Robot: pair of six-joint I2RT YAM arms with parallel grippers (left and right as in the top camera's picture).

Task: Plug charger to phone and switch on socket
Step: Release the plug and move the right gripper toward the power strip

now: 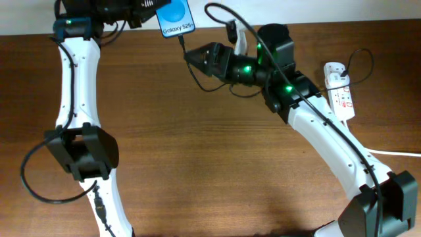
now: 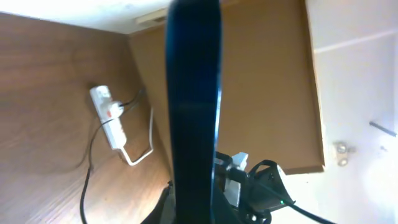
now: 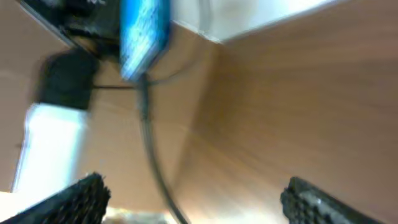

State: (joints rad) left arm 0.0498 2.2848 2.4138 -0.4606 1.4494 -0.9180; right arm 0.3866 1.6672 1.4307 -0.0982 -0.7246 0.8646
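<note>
I need to move my left gripper down and back to the bare tabletop beside the charger's bend and release the phone there, because the plug meets the phone's lower edge.
The phone is held off the table at the far edge, its blue screen facing up, with my left gripper shut on it. In the left wrist view the phone shows edge-on as a dark vertical bar. The charger is a thin black cable whose plug end meets the phone's lower edge. My right gripper stands open just below that plug. In the right wrist view the charger runs between the gripper's spread fingers without touching them, up to the blurred phone. The white socket lies at the right.
The socket's thick white cord runs off the right edge. The socket also shows in the left wrist view, with a black lead plugged into it. The table's back edge meets a white wall just behind the phone.
</note>
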